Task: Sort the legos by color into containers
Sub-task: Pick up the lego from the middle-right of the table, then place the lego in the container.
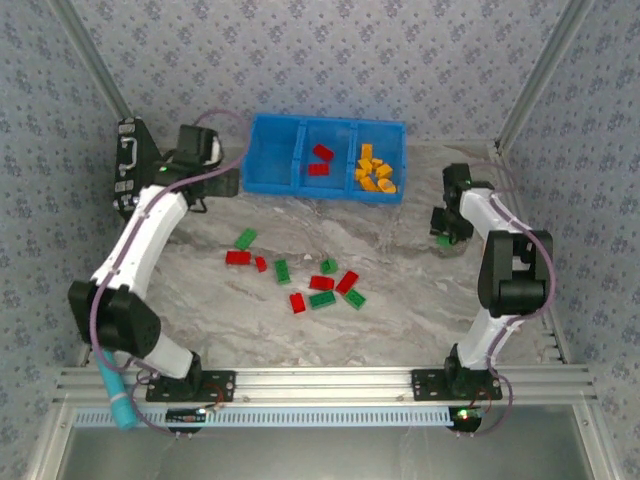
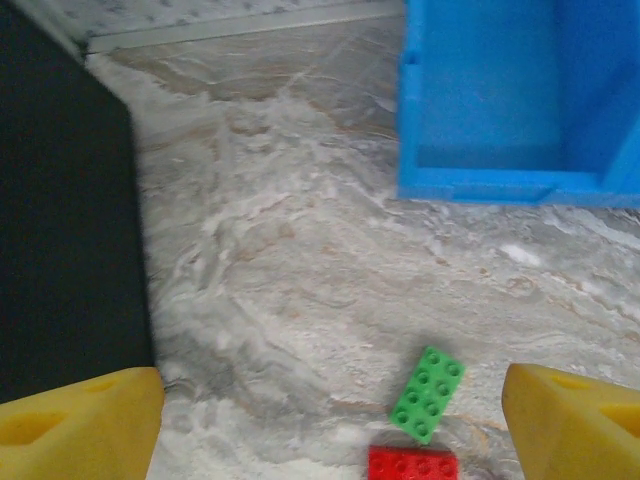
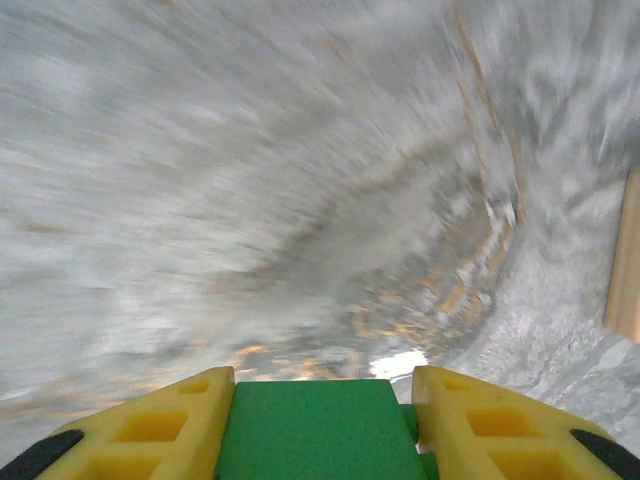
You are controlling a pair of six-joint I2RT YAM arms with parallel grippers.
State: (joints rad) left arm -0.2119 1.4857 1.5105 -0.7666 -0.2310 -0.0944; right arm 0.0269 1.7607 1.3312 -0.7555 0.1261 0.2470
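The green lego needs to be lifted by my right gripper next, then carried outward over the empty container point(image 1: 271, 155), because the other containers have red and orange legos in them.
Red and green legos point(image 1: 321, 283) lie scattered mid-table. The blue bin point(image 1: 275, 185) stands at the back. Its left container point(image 1: 275, 150) is empty, the middle one holds two red legos point(image 1: 321, 160), and the right one holds several orange legos point(image 1: 375, 172). My right gripper point(image 1: 441, 232) is low over the table's right side, shut on a green lego point(image 3: 315, 430) between its yellow fingers point(image 3: 480, 425). My left gripper point(image 1: 205, 190) hangs open near the bin's left front corner point(image 2: 480, 185). Below my left gripper point(image 2: 333, 405) on the table lie a green lego point(image 2: 428, 394) and a red lego point(image 2: 412, 464).
A black case point(image 1: 130, 165) stands at the far left beside the left arm, seen as a dark block point(image 2: 60, 220) in the left wrist view. Patterned walls close in the back and sides. An aluminium rail point(image 1: 320, 382) runs along the near edge.
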